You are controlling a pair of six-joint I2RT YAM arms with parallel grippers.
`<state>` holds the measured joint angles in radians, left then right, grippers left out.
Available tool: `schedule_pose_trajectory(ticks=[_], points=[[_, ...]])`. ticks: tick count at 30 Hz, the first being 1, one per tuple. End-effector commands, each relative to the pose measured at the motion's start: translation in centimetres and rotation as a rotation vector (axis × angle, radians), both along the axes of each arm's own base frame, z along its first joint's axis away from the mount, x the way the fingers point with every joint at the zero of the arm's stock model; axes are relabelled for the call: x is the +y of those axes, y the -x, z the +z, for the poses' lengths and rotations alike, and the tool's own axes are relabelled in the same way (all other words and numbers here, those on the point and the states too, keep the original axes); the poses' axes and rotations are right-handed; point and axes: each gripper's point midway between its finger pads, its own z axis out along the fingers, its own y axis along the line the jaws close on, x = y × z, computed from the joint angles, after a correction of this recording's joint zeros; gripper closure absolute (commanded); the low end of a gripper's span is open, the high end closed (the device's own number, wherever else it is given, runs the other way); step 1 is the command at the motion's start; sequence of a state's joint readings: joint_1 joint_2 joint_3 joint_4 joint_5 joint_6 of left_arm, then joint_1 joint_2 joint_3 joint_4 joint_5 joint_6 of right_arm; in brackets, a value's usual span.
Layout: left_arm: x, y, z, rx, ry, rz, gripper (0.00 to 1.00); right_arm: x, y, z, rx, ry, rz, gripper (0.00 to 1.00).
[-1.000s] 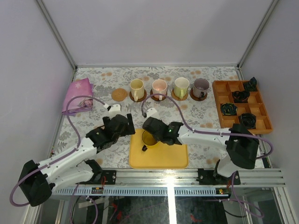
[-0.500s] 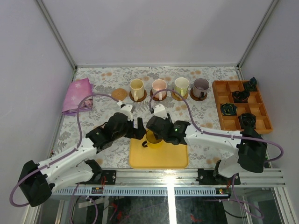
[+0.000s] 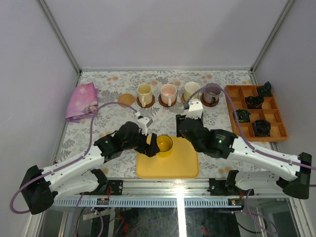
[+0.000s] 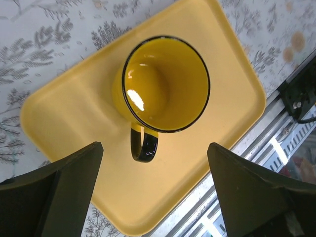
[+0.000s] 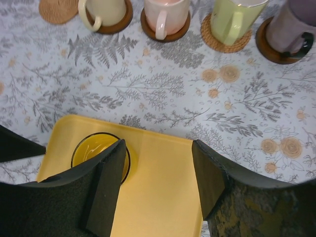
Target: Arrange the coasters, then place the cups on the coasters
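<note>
My left gripper lowers toward the yellow cup [image 4: 165, 84] next and closes its fingers on the black handle [image 4: 144, 145], since that handle juts out toward their open gap.
A yellow cup [image 3: 163, 143] [image 4: 165, 84] stands upright on the far left part of the yellow tray [image 3: 170, 165], its black handle toward the left. My left gripper [image 3: 150, 144] [image 4: 154, 148] hangs open just left of it, apart from it. My right gripper [image 3: 181, 129] [image 5: 158, 145] is open and empty above the tray's far edge, with the cup [image 5: 98, 153] outside its left finger. Cream [image 3: 144, 94], pink [image 3: 168, 92], pale green [image 3: 191, 90] and purple-grey [image 3: 213, 92] cups stand on coasters in a far row. One tan coaster [image 3: 126, 100] [image 5: 58, 10] lies bare at the row's left end.
A pink cloth [image 3: 82, 101] lies at the far left. An orange compartment box [image 3: 256, 118] with small black objects sits at the far right. A metal rail [image 3: 177, 190] runs along the near edge. Grey walls close in the table.
My right gripper has opened, let go of the yellow cup on the tray and risen above the tray's far edge. My left gripper has moved right, up beside the cup.
</note>
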<state>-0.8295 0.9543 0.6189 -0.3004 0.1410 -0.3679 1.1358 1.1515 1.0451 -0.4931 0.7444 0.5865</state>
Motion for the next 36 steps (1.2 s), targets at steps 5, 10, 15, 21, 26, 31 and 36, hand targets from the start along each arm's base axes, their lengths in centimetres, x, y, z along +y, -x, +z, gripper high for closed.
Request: schedule_pose_trajectory(ticks=[5,10,15,21,26,31,36], points=[[-1.4,1.1,-2.9,0.047,-0.163,-0.065,0.12,-3.8,-0.4,2.5,-0.112,-0.058,-0.125,0.37],[-2.2,0.5,-4.1,0.014,-0.248,-0.074,0.11,-3.8,-0.1,2.1,-0.102,-0.064,-0.115,0.37],[-2.6,-0.3,-4.3,-0.040,-0.289,-0.066,0.11,-3.4,0.0,1.4,-0.086,-0.061,-0.102,0.37],[-2.8,-0.5,-5.3,-0.038,-0.316,-0.076,0.33,-2.9,-0.1,0.9,-0.075,-0.049,-0.088,0.37],[-2.5,-0.6,-6.1,-0.036,-0.341,-0.068,0.47,-2.6,-0.1,0.8,-0.072,-0.052,-0.080,0.37],[-2.7,-0.6,-6.4,-0.029,-0.337,-0.060,0.56,-2.3,-0.1,0.6,-0.066,-0.048,-0.070,0.37],[-2.5,-0.5,-6.8,-0.033,-0.354,-0.046,0.68,-1.8,-0.2,0.3,-0.057,-0.041,-0.057,0.37]])
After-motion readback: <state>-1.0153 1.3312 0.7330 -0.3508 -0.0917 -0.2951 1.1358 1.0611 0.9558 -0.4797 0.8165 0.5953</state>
